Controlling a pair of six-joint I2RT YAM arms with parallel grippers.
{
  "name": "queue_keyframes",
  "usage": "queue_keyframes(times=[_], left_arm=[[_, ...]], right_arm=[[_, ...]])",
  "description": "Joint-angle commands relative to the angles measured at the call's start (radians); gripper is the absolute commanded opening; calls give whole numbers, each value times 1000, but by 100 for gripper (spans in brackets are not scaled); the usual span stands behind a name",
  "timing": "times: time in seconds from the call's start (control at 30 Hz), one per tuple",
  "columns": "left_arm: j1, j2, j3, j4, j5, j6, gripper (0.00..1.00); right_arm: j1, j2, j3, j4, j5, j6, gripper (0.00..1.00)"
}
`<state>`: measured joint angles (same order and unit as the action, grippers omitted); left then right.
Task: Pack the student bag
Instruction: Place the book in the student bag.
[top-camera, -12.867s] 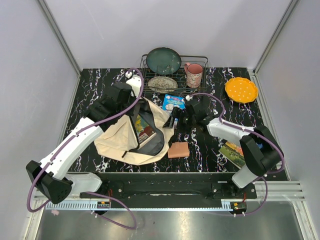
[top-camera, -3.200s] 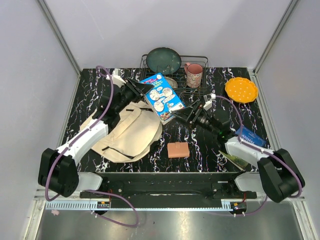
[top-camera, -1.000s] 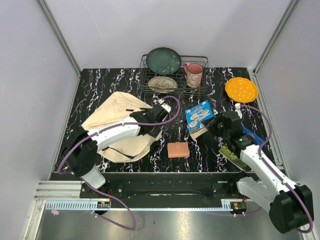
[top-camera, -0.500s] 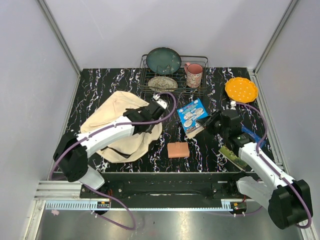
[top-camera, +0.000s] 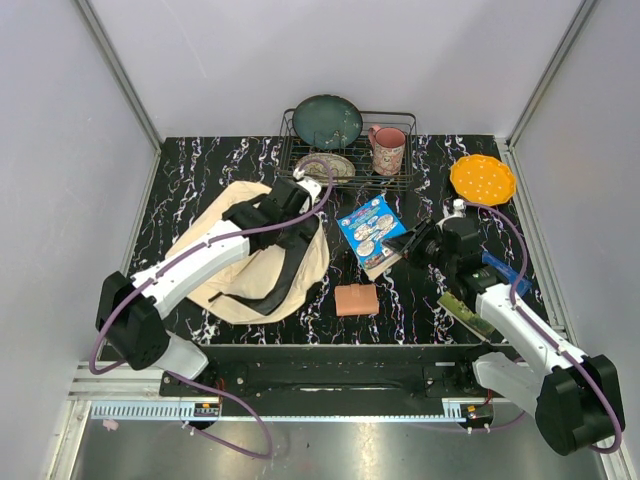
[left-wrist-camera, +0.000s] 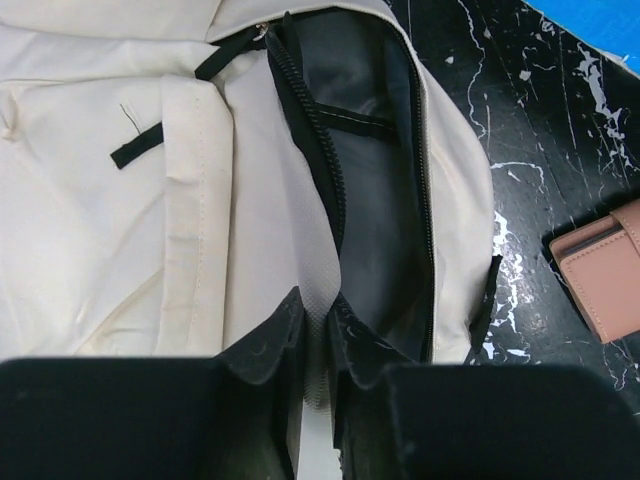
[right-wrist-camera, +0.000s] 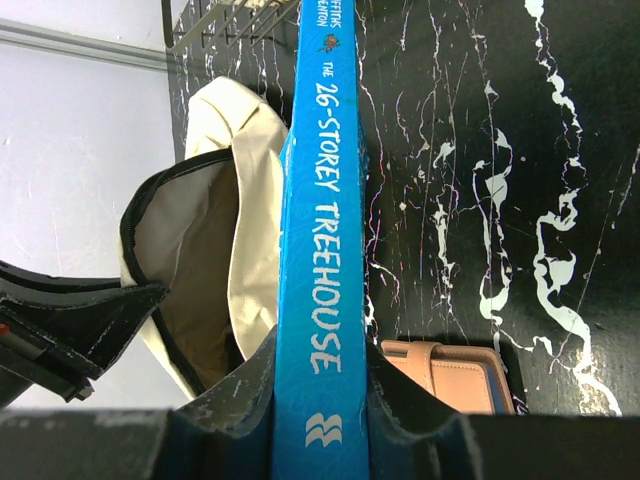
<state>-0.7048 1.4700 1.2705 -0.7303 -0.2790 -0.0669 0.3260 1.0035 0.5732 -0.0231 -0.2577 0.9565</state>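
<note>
I next need to lift the pinched edge of the bag's opening outward with my left gripper, toward the bag's far end (top-camera: 242, 192) (left-wrist-camera: 275, 12), which lies outward of it. I need to widen the opening for the book this way, then release.
The student bag (top-camera: 235, 262), cream canvas with black lining, lies left of centre with its zip mouth (left-wrist-camera: 378, 190) open. My left gripper (top-camera: 288, 228) is shut on the edge of that opening; a fold of the fabric (left-wrist-camera: 318, 320) is pinched between its fingers. My right gripper (top-camera: 402, 246) is shut on a blue book (top-camera: 368, 228), "The 26-Storey Treehouse", held spine-up (right-wrist-camera: 320, 230) just right of the bag (right-wrist-camera: 245, 180), above the table. In the right wrist view the jaws (right-wrist-camera: 320, 400) clamp both covers.
A pink wallet (top-camera: 357, 299) lies on the black marbled table (top-camera: 200, 170) below the book. A wire rack (top-camera: 390, 118) with plates and a pink mug (top-camera: 387, 150) stands at the back. An orange plate (top-camera: 482, 180) is back right. Another book (top-camera: 462, 310) lies under the right arm.
My left gripper has closed on the bag's opening edge and pulled it toward the back, so the mouth gapes. The right arm has carried the blue book left, closer to the bag.
</note>
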Motion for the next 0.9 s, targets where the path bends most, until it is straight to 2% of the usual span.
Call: queue_keyframes(times=[0.0, 0.03, 0.17, 0.3, 0.53, 0.7, 0.87], left_arm=[[19, -23, -16, 48, 86, -7, 7], [24, -23, -16, 49, 74, -16, 0], [42, -45, 7, 46, -43, -45, 0], [48, -91, 53, 40, -136, -54, 0], [51, -161, 156, 45, -348, -90, 0], [51, -171, 213, 62, -345, -73, 0], [50, -155, 219, 60, -312, -63, 0]], right_arm=[[-2, -20, 19, 130, -72, -9, 0], [-4, -22, 19, 143, -87, -10, 0], [-2, -35, 31, 230, -184, -24, 0], [-2, -45, 146, 160, -294, -120, 0], [-1, -11, 214, 149, -448, -104, 0], [41, 32, 221, 179, -482, -81, 0], [163, 125, 264, 178, -482, -105, 0]])
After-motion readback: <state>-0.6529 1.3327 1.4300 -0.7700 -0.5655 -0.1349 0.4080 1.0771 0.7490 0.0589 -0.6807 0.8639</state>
